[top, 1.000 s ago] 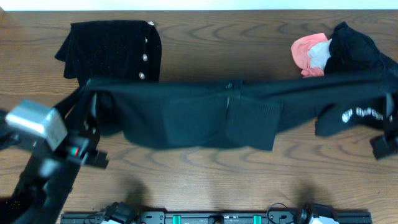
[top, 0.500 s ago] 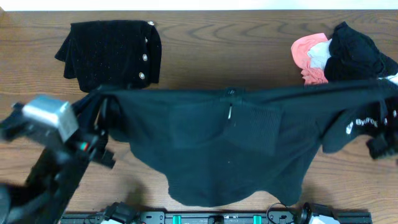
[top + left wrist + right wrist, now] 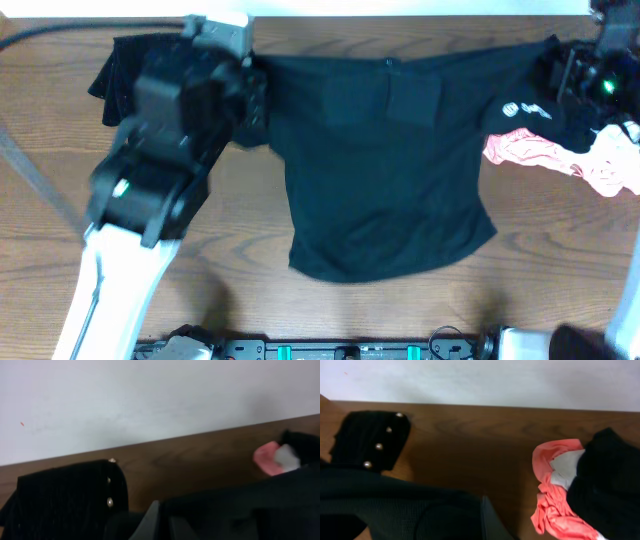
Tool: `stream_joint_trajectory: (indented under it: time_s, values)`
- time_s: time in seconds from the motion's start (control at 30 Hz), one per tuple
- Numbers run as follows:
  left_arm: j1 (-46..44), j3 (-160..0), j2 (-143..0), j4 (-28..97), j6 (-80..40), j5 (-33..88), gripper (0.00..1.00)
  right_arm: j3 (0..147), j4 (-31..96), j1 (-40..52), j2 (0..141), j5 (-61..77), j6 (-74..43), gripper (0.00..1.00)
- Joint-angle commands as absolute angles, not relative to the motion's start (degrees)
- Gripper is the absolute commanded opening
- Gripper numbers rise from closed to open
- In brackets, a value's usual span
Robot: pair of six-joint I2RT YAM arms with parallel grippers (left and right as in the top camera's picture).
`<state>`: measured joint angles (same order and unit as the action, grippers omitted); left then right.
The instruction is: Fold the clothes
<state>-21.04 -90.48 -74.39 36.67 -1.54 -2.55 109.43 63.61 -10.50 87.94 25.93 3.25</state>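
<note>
Next, my left gripper lowers outward onto the bare far part of the table and releases the garment's corner, as its top edge hangs raised between the grippers.
A black garment with a white logo is held up spread out over the middle of the table, its top edge stretched along the far side. My left gripper is shut on its left corner. My right gripper is shut on its right corner by the logo. In the left wrist view the held black cloth fills the jaws. In the right wrist view it covers the lower left beside the finger.
A folded black buttoned garment sits at the far left, partly under my left arm; it also shows in both wrist views. A pink cloth and a dark cloth lie at the far right.
Both arms swung from the near side to the far edge, carrying the garment's top edge away. The garment went from hanging stretched between my grippers to being laid down spread out.
</note>
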Motion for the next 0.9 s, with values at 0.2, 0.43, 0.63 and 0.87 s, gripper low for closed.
stream_joint_trajectory:
  time_s: [0.2, 0.43, 0.63, 0.87]
  values:
    - [-20.29, -91.35, -88.97, 24.91, -1.80, -10.20, 0.06, 109.43, 53.95, -6.15, 103.59, 26.41, 6.90, 0.01]
    - [-19.77, -91.35, -99.46, 16.88, -1.80, -10.17, 0.06, 109.43, 44.66, -2.92, 113.82, 26.35, 7.40, 0.01]
    - [-19.29, -91.35, -107.28, 9.78, -1.80, -10.17, 0.06, 109.43, 35.99, -1.78, 121.05, 25.39, 7.38, 0.01]
    - [-18.52, -91.35, -115.00, 1.67, -1.80, -10.20, 0.12, 109.43, 27.64, -1.69, 128.55, 23.53, 7.31, 0.01]
